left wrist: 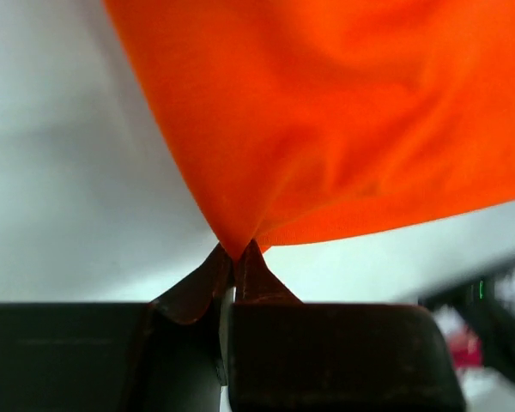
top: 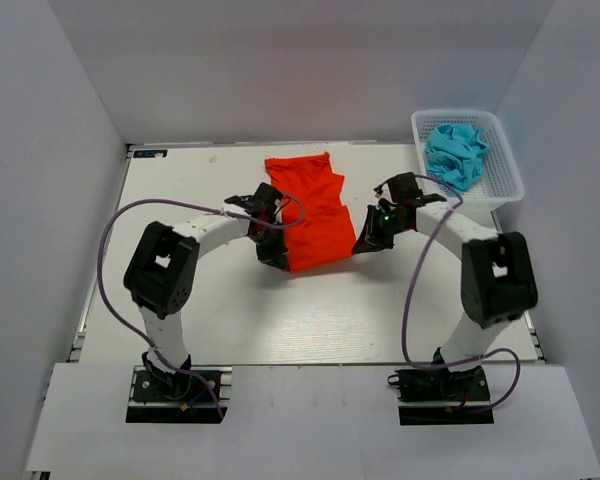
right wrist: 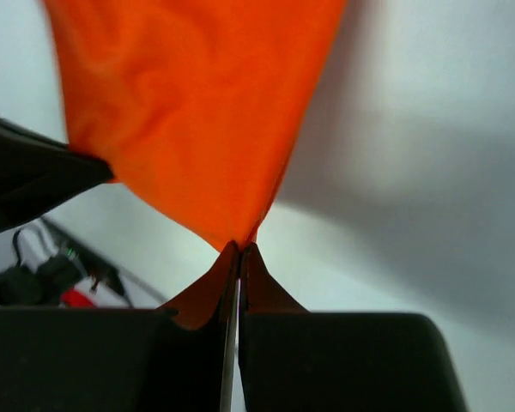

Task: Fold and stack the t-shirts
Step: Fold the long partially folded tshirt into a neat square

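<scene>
The shirt's far end (top: 284, 169) lies uncovered beyond its lifted near edge, so I need to move my left gripper outward over that far end and release the shirt's near corner there.
An orange t-shirt (top: 310, 208) lies on the white table (top: 230, 310) at mid-back, its near edge lifted between both arms. My left gripper (top: 276, 256) is shut on the shirt's near left corner; in the left wrist view the cloth (left wrist: 326, 120) fans out from the pinched tips of the gripper (left wrist: 237, 254). My right gripper (top: 363, 243) is shut on the near right corner; in the right wrist view the cloth (right wrist: 189, 112) hangs from the gripper's closed tips (right wrist: 239, 247). A blue t-shirt (top: 456, 152) lies crumpled in a white basket (top: 508, 170).
The basket stands at the table's back right corner. White walls enclose the table on the left, back and right. Both arms' cables loop over the table near the shirt.
</scene>
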You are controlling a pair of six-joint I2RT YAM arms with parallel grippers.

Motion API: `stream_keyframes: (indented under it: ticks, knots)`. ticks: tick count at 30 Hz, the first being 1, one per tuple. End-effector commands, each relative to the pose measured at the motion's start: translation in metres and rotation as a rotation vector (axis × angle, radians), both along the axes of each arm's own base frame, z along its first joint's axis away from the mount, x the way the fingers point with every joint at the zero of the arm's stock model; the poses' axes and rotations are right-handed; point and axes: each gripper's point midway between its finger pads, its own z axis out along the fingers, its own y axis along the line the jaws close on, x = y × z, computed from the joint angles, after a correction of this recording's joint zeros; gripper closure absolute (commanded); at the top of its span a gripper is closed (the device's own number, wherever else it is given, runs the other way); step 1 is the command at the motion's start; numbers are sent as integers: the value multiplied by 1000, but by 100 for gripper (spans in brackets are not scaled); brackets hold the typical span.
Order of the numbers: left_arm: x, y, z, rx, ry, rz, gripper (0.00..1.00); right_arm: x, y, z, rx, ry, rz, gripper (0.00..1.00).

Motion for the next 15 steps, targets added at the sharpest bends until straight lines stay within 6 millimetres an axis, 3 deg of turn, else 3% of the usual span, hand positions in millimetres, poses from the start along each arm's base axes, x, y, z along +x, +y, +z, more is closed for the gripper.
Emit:
stream_keyframes:
  ticks: [1, 2, 5, 7, 9, 10, 12, 14, 15]
  knots:
    - [-60, -10, 50, -88, 80, -88, 100, -59, -11, 36, 5, 87, 53, 100]
    - [-70, -14, 60, -114, 92, -110, 100, -64, -14, 53, 4, 37, 74, 100]
    - [-79, -5, 87, -106, 84, -97, 100, -73, -24, 77, -27, 22, 91, 100]
    - [-66, -10, 112, -121, 17, -93, 100, -62, -27, 98, -52, -32, 78, 100]
    - [-43, -14, 138, -138, -81, -74, 100, -52, -33, 104, -93, -66, 53, 100]
    - [-35, -13, 141, -141, -89, -59, 100, -39, -32, 120, -92, -122, 40, 100]
    - [-18, -14, 144, -114, -131, -40, 100, -26, -39, 124, -124, -135, -11, 100]
    - [1, -11, 148, -83, -179, -8, 100, -3, -38, 140, -112, -190, -65, 100]
    - [8, -12, 141, -60, -174, 0, 100, 5, -37, 142, -101, -195, -83, 100]
